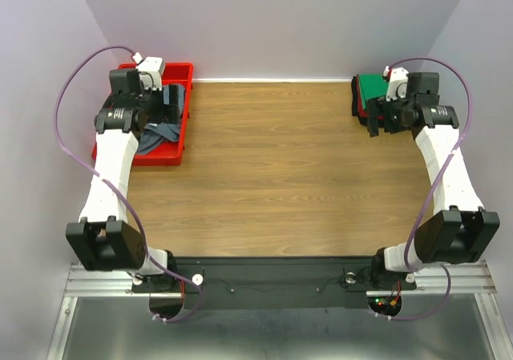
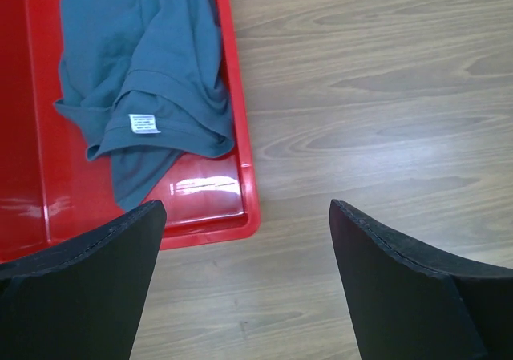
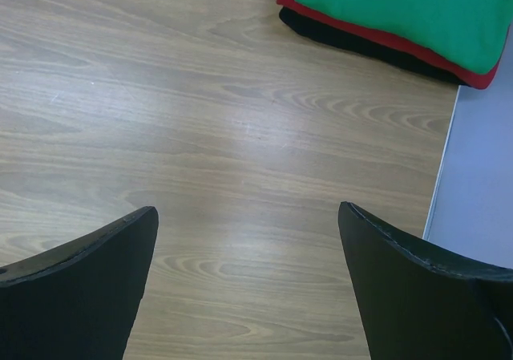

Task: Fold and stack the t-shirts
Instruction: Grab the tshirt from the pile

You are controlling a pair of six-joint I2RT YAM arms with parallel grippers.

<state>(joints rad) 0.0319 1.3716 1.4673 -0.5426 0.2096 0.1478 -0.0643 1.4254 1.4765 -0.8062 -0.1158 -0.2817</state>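
Observation:
The robot's left gripper needs to move away from the robot's base and go down into the red tray, to the shirt's fold beyond the white label [image 1: 162, 127] [image 2: 163, 81].
A slate blue-grey t-shirt [image 1: 156, 137] lies crumpled in the red plastic tray [image 1: 183, 71] at the far left. In the left wrist view the shirt [image 2: 144, 71] shows a white label and fills the tray's [image 2: 243, 147] far part. My left gripper [image 1: 171, 103] [image 2: 247, 209] is open and empty, hovering over the tray's right rim. A folded stack sits at the far right: a green t-shirt [image 1: 367, 86] [image 3: 401, 7] on top, a red one [image 3: 353, 28] under it, a black one [image 3: 337, 41] at the bottom. My right gripper [image 1: 373, 123] [image 3: 248, 212] is open and empty, just beside the stack.
The wooden table [image 1: 272, 167] runs between the tray and the stack. Its right edge [image 3: 445, 151] meets the grey wall close to my right gripper. White walls close in at the back and both sides.

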